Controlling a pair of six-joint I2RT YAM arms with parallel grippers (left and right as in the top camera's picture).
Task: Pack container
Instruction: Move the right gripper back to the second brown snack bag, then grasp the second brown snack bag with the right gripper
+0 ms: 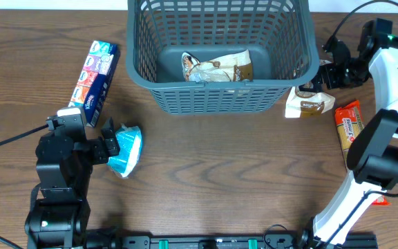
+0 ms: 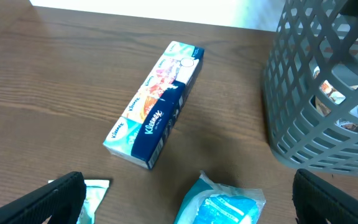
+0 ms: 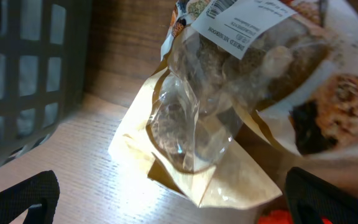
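Note:
My open fingers are still above the dried mushroom packet. Next I will lower my right gripper toward the basket [image 1: 221,52], onto the clear part of the packet.
The dark grey-blue basket [image 1: 221,52] stands at the back centre and holds one beige snack packet [image 1: 216,68]. It also shows in the left wrist view [image 2: 319,93]. My left gripper [image 1: 110,146] is open and empty above a blue-and-white packet [image 1: 126,151], which lies on the table between the fingers in the left wrist view [image 2: 222,206]. My right gripper [image 1: 325,69] is open over a beige and clear snack packet [image 1: 309,102], seen close in the right wrist view [image 3: 229,112], just right of the basket.
A long tissue box [image 1: 95,73] lies left of the basket and shows in the left wrist view [image 2: 157,102]. An orange packet [image 1: 349,126] lies at the right edge beside the right arm. A small white packet [image 2: 95,193] sits by my left finger.

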